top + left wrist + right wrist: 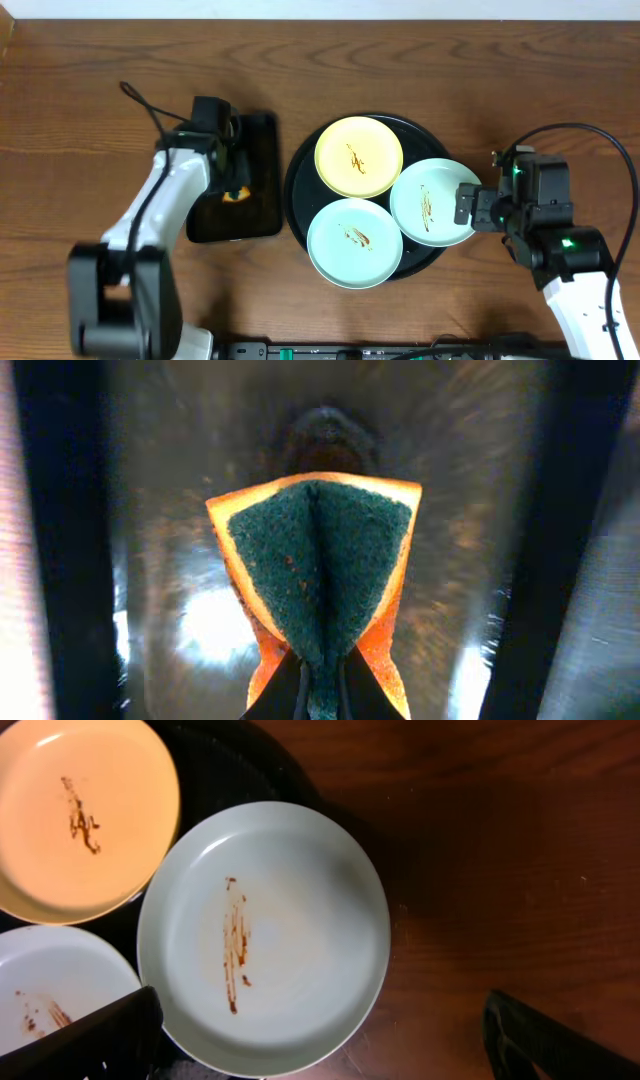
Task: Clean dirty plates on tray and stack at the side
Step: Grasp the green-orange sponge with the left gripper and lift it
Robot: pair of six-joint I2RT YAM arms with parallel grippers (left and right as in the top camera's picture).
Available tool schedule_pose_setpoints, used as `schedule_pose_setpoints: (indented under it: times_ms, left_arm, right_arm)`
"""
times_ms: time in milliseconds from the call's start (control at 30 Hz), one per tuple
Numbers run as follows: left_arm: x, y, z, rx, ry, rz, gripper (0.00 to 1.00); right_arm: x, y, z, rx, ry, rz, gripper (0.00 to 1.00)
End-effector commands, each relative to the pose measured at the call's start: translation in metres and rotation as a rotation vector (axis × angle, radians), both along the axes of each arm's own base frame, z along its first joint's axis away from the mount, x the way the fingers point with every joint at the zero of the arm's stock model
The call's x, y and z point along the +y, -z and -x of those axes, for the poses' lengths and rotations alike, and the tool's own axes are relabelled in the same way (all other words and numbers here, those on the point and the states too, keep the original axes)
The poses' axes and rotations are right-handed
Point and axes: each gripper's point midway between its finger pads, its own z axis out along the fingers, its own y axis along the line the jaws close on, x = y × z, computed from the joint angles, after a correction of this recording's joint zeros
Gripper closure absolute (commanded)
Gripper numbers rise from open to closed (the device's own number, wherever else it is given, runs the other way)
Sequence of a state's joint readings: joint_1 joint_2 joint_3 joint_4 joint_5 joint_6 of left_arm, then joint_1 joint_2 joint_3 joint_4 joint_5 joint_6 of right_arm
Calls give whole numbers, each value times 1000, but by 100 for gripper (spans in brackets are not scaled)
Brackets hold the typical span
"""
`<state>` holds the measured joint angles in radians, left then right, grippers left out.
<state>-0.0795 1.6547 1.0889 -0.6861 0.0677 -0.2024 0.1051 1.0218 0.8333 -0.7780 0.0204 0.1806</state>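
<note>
My right gripper should lower its open fingers around the overhanging rim of the second mint plate point(385, 960) below it and close where the plate's rim clears the tray.
Three smeared plates lie on the round black tray point(298, 190): a pale yellow plate point(359, 156) at the back, a mint plate point(355, 242) in front and a second mint plate point(432, 200) at the right, overhanging the rim. My right gripper point(478, 208) hovers open at that plate's right edge. In the right wrist view the plate point(265, 935) lies between the spread fingers point(100, 1035), with the gripper point(320, 1055) above its near rim. My left gripper point(320, 685) is shut on an orange sponge point(320, 550) with a green scouring face, pinching it into a fold.
A smaller rectangular black tray point(258, 215) lies left of the round tray, and the left gripper point(232, 185) with the sponge is over it. Bare wooden table point(90, 90) surrounds both. Each arm trails a black cable point(140, 100).
</note>
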Motion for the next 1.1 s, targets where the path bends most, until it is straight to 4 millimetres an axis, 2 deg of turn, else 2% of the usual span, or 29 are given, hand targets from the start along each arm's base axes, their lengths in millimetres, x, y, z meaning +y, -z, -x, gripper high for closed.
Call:
schedule_pose_setpoints:
  times_ms: [0, 100, 200, 300, 467, 600, 733, 833, 1000, 1067]
  left_arm:
    - [-5, -37, -5, -98, 14, 28, 93]
    - [-15, -48, -2, -120, 31, 85, 93]
    - [-15, -48, -1, -117, 31, 86, 93]
    - [-14, -47, 1, -110, 31, 85, 93]
    - [-14, -46, 2, -106, 31, 85, 93]
    - [-14, -46, 2, -102, 31, 85, 92]
    - [-14, -46, 2, -103, 31, 85, 93]
    - [-14, -46, 2, -103, 31, 85, 92]
    - [-14, -47, 1, -111, 31, 85, 93]
    - [-14, -47, -1, -120, 30, 86, 92]
  right_arm:
    - [-7, 1, -6, 12, 38, 10, 4]
    - [-14, 14, -9, 62, 67, 11, 12]
    - [-19, 29, -13, 111, 91, -24, 18]
    - [-14, 42, -20, 145, 30, -108, 24]
    - [-24, 68, -26, 218, 46, -179, 46]
    - [-11, 86, -30, 251, -59, -269, 57]
    - [-7, 103, -33, 289, -78, -299, 60]
    - [-7, 110, -33, 308, -76, -303, 64]
    - [-7, 113, -34, 311, -75, -306, 83]
    - [-6, 112, -34, 309, -78, -311, 85]
